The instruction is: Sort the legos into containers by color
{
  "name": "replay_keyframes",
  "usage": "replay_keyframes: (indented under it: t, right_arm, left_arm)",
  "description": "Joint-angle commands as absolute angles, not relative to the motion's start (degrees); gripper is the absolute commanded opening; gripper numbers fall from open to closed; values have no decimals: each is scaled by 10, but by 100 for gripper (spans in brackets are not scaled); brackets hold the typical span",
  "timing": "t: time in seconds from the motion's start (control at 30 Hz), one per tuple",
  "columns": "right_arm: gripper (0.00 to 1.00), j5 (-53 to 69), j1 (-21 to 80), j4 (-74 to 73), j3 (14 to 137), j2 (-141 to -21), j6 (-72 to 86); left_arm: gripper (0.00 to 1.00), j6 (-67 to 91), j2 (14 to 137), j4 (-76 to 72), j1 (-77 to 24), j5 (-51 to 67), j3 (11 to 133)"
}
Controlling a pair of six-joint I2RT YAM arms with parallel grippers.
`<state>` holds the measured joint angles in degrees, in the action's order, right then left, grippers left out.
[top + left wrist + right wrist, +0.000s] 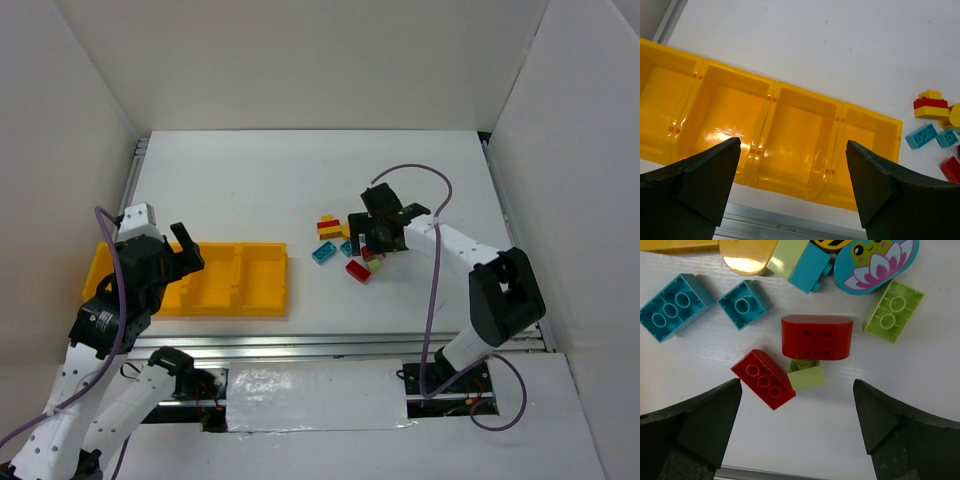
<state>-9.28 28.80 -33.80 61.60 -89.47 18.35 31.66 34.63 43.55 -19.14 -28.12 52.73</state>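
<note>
Bare tabletop shows for the fingers beside each end of the rounded red piece (368,253) (816,337), so the right gripper should go down onto the piece next, one finger beside each end.
The legos lie in a loose cluster right of the table's middle: a red brick (357,270), a teal brick (323,253) and a yellow-and-red stack (329,227). My right gripper (376,246) hovers over the cluster, open and empty. In its wrist view, the gripper (797,385) frames a red brick (762,379), a rounded red piece (816,337) and a small light green piece (806,376). The yellow four-compartment tray (262,285) sits at the left, and its compartments look empty (800,135). My left gripper (186,250) is open above the tray (792,145).
In the right wrist view there are two teal bricks (671,306), a light green brick (893,310), a flower-printed teal piece (875,260) and a yellow rounded piece (747,255). White walls enclose the table. A metal rail (330,345) runs along the near edge.
</note>
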Motion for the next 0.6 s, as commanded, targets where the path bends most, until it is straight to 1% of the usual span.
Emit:
replay_keyframes:
  t: [0.0,0.3,0.5,0.57]
  right_arm:
    - [100,-55,265,-283,620,-910,141]
    - [100,-62,249,-300,648,-981,134]
    - [100,-46,231,-291,650,-986,134]
    - [97,-36,229,-288,652,-991,133]
  left_arm:
    - [100,301,346,405,-199,-267,526]
    - [99,300,350,405,-209,-263,526]
    - [100,297,346,402,-213,-259,524]
    - [99,296,345,402,-214,-258,525]
